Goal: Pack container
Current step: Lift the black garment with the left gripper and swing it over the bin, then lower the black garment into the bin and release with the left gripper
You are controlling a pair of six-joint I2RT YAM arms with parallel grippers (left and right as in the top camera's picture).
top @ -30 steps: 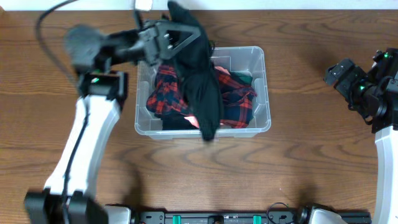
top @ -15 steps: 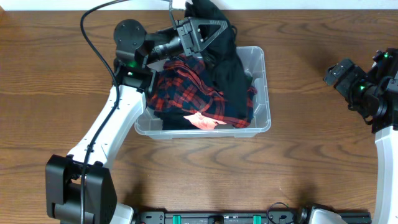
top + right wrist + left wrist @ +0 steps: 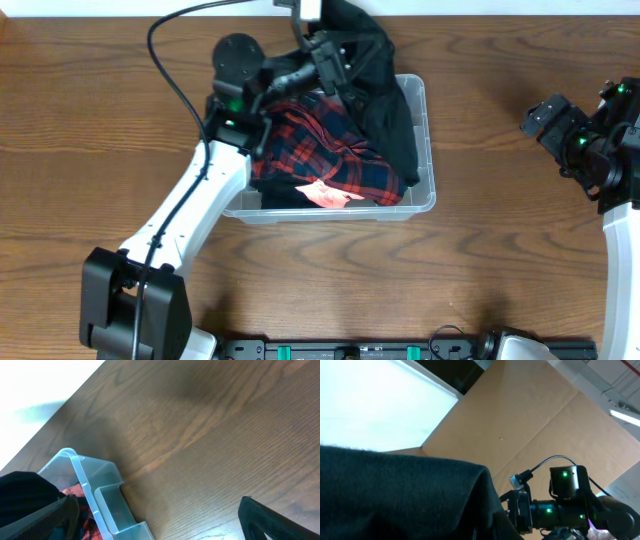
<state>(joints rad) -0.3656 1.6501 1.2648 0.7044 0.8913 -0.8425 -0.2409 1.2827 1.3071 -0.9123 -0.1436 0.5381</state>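
That shirt is below my left gripper's fingers and nearer my base. My left gripper will next lower back over the red plaid shirt (image 3: 330, 150) and let go of the black garment (image 3: 388, 105).
The container (image 3: 427, 190) is a clear plastic bin at the table's middle. A red plaid shirt (image 3: 330, 150) fills it. My left gripper (image 3: 338, 52) is above the bin's far edge, shut on a black garment (image 3: 388, 105) that hangs over the bin's far right part. In the left wrist view the black garment (image 3: 395, 495) covers the jaws. My right gripper (image 3: 546, 118) is open and empty, well to the right of the bin. The right wrist view shows its open gripper (image 3: 157, 527) over bare wood, and the container's corner (image 3: 95, 491).
A pink patch of cloth (image 3: 325, 195) shows near the bin's front wall. A black cable (image 3: 175, 90) loops over the left arm. The wooden table (image 3: 500, 260) extends around the bin. The far table edge (image 3: 480, 14) lies just behind it.
My left arm has swung right and toward the far edge with the black garment. The garment moved from the bin's middle to its far right, uncovering more plaid shirt. The right arm is still.
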